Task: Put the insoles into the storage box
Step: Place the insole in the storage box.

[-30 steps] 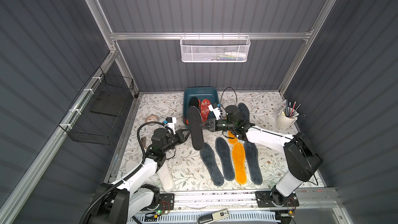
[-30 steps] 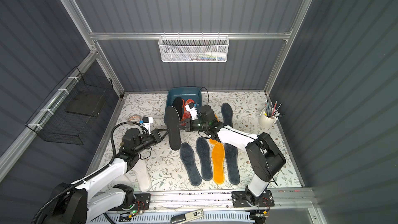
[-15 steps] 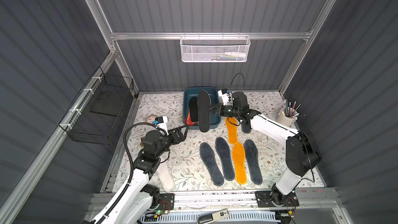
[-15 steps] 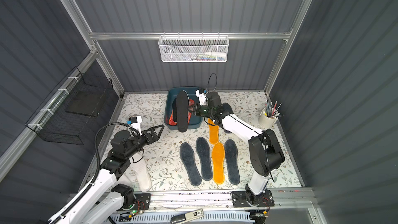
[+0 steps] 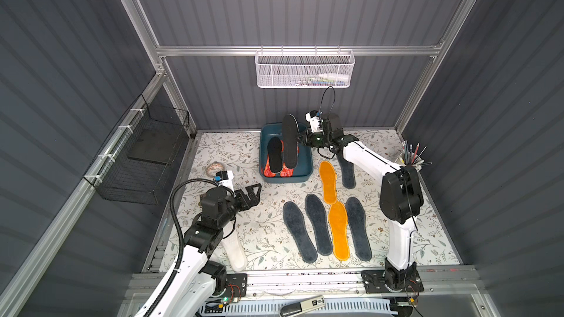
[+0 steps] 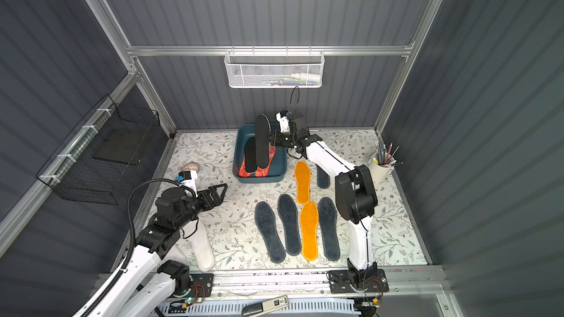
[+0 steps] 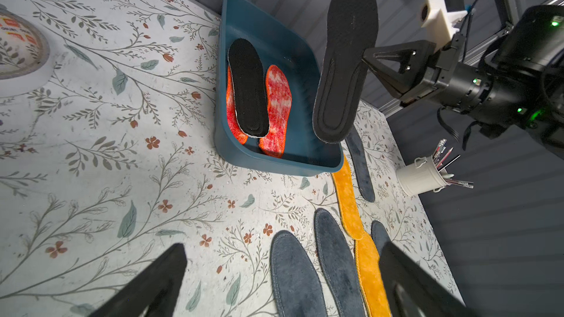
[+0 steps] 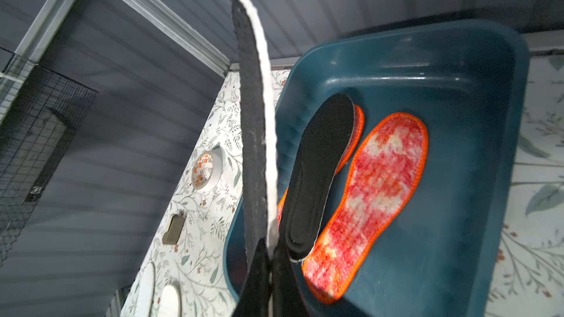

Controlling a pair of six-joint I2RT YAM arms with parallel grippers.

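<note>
I will lower my right gripper into the storage box next, over the uncovered red-orange insole (image 6: 271, 156) (image 8: 370, 199), and let go of the second black insole, because that spot beside the first one is free.
The storage box (image 5: 285, 179) (image 6: 259, 179) is a dark teal tub at the back of the table. A black insole (image 5: 274, 155) lies in it across two red-orange mottled insoles (image 5: 287, 172) (image 8: 375, 190). My right gripper (image 5: 300, 141) (image 6: 271, 140) (image 8: 270, 257) is shut on the edge of a second black insole (image 5: 289, 141) (image 7: 345, 65) (image 8: 256, 117), held on edge above the box. My left gripper (image 5: 254, 193) (image 6: 221, 192) (image 7: 283, 248) is open and empty, low over the table to the front left of the box. Several dark grey-blue insoles (image 5: 299, 231) and two orange-yellow insoles (image 5: 338, 230) lie in front.
A white insole (image 5: 233, 251) lies partly under my left arm. A tape roll (image 5: 215, 168) sits left of the box and a white cup of pencils (image 5: 410, 160) at the far right. A white mesh basket (image 5: 305, 68) hangs on the back wall, a black wire basket (image 5: 143, 160) on the left wall.
My left gripper let go of the black insole, opened and drew back to the front left. My right arm carried that insole back and up over the box.
</note>
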